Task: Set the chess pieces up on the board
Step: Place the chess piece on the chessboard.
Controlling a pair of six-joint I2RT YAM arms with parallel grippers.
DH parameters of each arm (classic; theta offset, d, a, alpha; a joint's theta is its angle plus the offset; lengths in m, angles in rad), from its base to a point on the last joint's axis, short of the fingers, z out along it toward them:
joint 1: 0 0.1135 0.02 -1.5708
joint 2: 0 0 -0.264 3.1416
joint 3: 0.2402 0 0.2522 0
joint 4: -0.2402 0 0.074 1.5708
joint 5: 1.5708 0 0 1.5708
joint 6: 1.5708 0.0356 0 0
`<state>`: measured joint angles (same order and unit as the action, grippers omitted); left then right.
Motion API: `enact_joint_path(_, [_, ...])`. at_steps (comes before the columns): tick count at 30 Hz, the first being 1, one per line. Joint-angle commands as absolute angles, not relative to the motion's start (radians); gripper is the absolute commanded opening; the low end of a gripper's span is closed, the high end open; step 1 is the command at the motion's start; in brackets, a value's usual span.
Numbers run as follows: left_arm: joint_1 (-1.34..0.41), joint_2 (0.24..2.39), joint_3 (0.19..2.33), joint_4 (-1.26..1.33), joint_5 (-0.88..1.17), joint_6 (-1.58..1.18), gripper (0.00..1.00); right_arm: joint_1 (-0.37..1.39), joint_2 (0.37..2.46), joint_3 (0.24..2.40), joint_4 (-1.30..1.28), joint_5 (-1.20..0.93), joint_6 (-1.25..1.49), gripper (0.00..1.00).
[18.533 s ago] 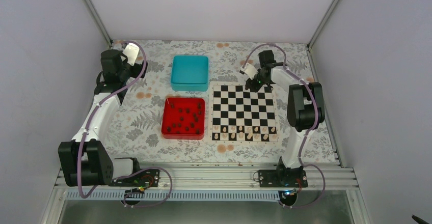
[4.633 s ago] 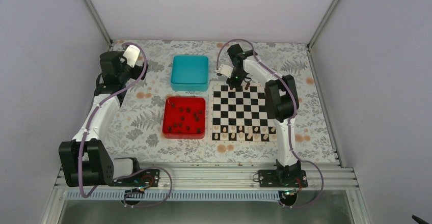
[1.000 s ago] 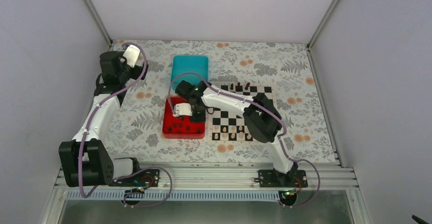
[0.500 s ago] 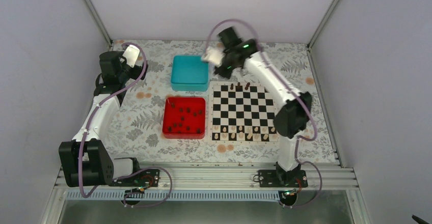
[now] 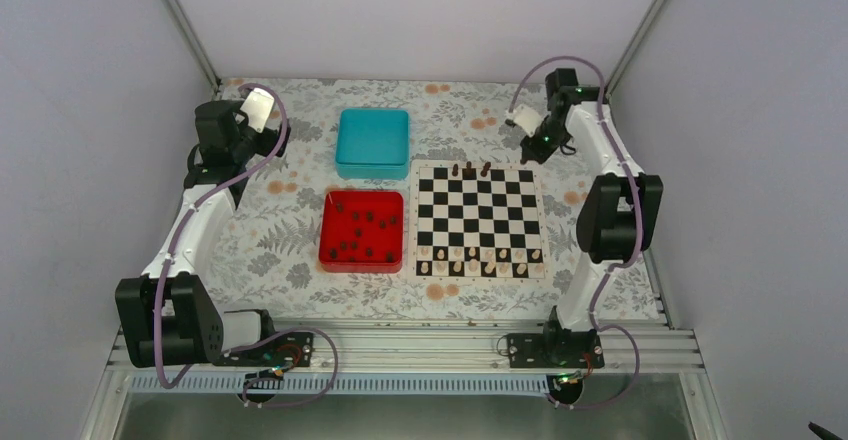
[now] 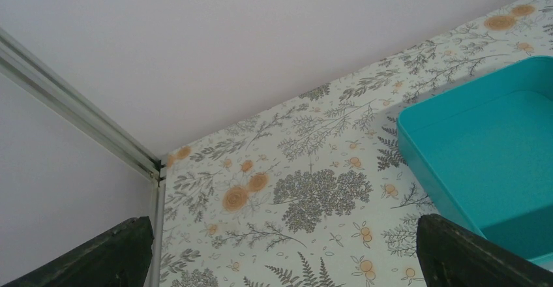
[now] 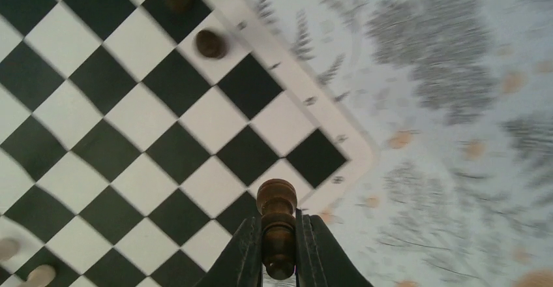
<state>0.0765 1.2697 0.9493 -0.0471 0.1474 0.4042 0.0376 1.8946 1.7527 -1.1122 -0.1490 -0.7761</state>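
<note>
Next, the right gripper moves down toward the standing dark pieces, onto the far-row dark square beside the closest one, and releases its piece, because that square is empty.
The chequered board [image 5: 480,218] lies right of centre. Three dark chess pieces [image 5: 468,170] stand on its far row, and several more lie in the red tray [image 5: 361,228]. My right gripper [image 5: 535,150] hangs above the table beyond the board's far right corner. In the right wrist view it [image 7: 279,235] is shut on a dark brown piece [image 7: 277,225], held above the board's corner [image 7: 313,160]. A dark piece [image 7: 210,43] stands on an edge square there. My left gripper [image 5: 232,132] is raised at the far left, open and empty, with wide-apart fingertips [image 6: 104,254].
A teal box [image 5: 372,142] sits beyond the red tray and shows at the right of the left wrist view [image 6: 495,163]. Pale pieces [image 5: 478,264] fill the board's near rows. The enclosure's corner post [image 6: 78,117] and walls stand close on the left.
My right arm picked from the red tray a second ago, swung past the teal box, and is now beyond the board's far right corner with a dark piece. The left arm has not moved.
</note>
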Motion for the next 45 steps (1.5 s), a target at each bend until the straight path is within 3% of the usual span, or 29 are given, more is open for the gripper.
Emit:
enact_joint_path(1, [0.081, 1.257, 0.952, -0.054, 0.169, 0.401, 1.0, 0.068, 1.927, 1.665, -1.074, -0.225, -0.801, 0.05])
enact_joint_path(45, [0.082, 1.259, 0.945, -0.048, 0.161, 0.408, 1.0, 0.157, 2.167, 1.766, -1.005, -0.104, -0.751, 0.05])
